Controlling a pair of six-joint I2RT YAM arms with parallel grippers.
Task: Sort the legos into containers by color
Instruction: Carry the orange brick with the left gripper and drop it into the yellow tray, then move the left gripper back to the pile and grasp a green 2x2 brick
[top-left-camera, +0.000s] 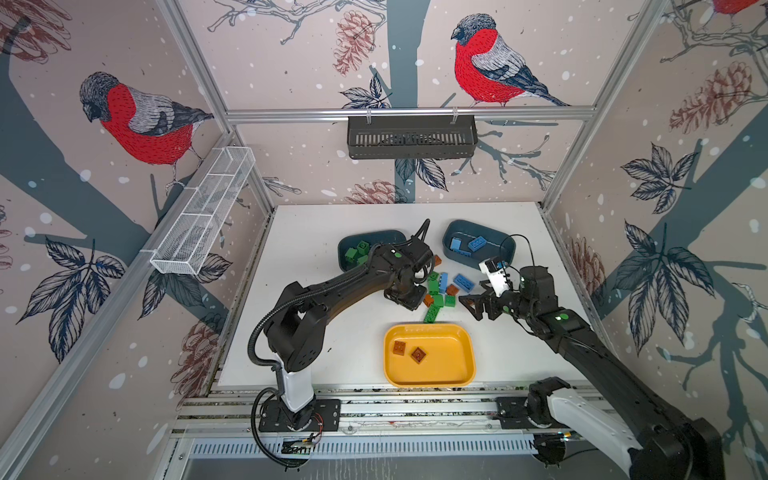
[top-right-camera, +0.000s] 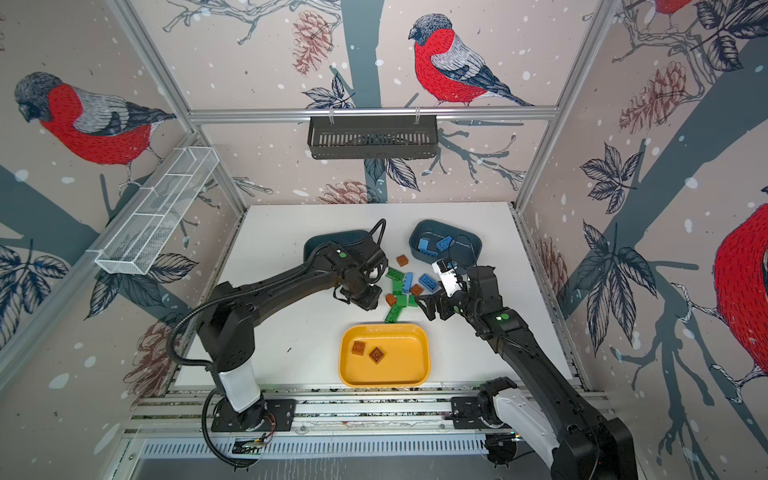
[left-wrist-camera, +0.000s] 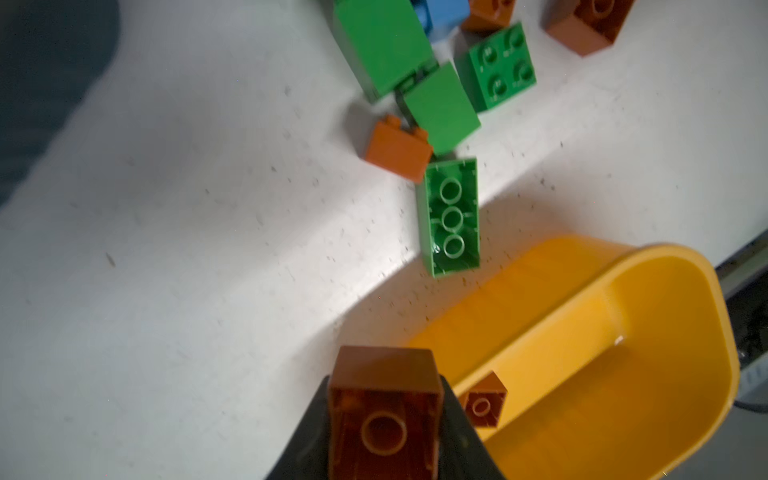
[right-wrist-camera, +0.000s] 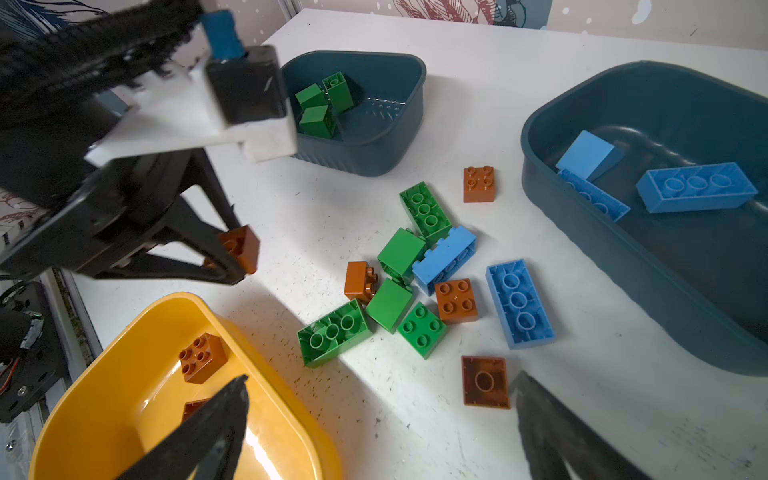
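Note:
My left gripper is holding the brown brick and should next move back over the yellow tray (top-left-camera: 451, 359) (left-wrist-camera: 560, 364) holding brown bricks to release it there, since the tray lies back toward my base.
My left gripper (left-wrist-camera: 385, 380) is shut on a brown lego (left-wrist-camera: 384, 432), held above the table just beyond the yellow tray (top-left-camera: 451, 359); the right wrist view shows the same brick (right-wrist-camera: 241, 247) between those fingers. Two brown legos (top-left-camera: 400, 347) lie in the tray. A loose pile of green, blue and brown legos (top-left-camera: 440, 291) sits mid-table. The left teal tub (top-left-camera: 374, 233) holds green bricks, the right teal tub (top-left-camera: 503, 249) blue ones. My right gripper (right-wrist-camera: 384, 376) stands open and empty beside the pile, near a brown brick (right-wrist-camera: 485, 381) lying studs down.
A black slotted basket (top-left-camera: 411, 141) hangs on the back rail. A white wire mesh rack (top-left-camera: 203, 216) is fixed to the left wall. Both arm bases stand on the front rail in front of the tray.

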